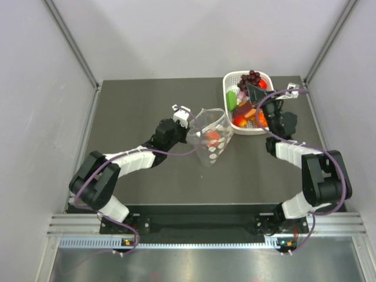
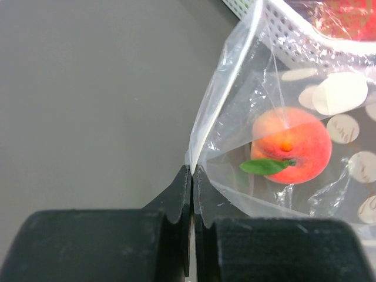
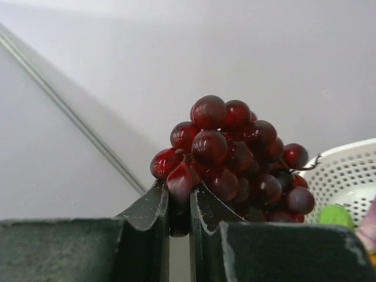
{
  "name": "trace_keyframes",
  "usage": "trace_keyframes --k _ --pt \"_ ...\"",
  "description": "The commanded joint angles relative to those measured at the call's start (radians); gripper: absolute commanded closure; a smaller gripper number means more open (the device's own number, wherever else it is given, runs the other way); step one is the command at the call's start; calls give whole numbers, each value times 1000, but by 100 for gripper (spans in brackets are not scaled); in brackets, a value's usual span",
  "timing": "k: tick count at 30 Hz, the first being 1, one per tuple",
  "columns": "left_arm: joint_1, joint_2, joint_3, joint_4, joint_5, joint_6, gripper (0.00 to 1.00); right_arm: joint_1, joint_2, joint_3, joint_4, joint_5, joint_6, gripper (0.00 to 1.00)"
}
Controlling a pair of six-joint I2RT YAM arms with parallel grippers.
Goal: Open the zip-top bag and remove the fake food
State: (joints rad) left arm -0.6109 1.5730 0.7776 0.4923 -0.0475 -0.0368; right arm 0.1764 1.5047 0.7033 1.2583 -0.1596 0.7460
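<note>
My right gripper lowers the grape bunch into the white basket's far part next, because it still hangs above the pieces inside the basket.
The clear dotted zip-top bag stands mid-table, mouth up; in the left wrist view a peach-orange fruit with a green leaf lies inside. My left gripper is shut on the bag's edge. My right gripper is shut on a dark red-purple grape bunch, held over the white basket; the right wrist view shows one grape pinched between the fingers. Red-orange fruit shows through the bag from above.
The white lattice basket stands at the back right, holding orange-red fruits, a green vegetable and a purple piece. Its rim touches the bag's right side. White walls enclose the dark table.
</note>
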Motion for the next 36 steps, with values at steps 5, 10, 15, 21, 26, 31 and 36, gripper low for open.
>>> trace_keyframes --k 5,10,15,21,26,31,36 --pt "14 -136 31 -52 -74 28 100 -84 130 53 348 -52 36 100" --pt "14 -212 106 -142 -64 80 100 -115 238 107 294 -44 17 100" --pt "14 -209 178 -204 -51 112 100 -117 244 130 159 9 -76 99" --pt "14 -131 333 -294 -13 133 100 -117 220 157 -19 80 -160 45" --pt "14 -51 356 -293 -15 141 100 -121 227 177 -105 103 -177 5" --pt "13 -30 332 -270 3 130 100 -120 204 151 -100 98 -183 5" --pt "13 -33 272 -204 24 104 100 -114 85 56 -50 109 -220 6"
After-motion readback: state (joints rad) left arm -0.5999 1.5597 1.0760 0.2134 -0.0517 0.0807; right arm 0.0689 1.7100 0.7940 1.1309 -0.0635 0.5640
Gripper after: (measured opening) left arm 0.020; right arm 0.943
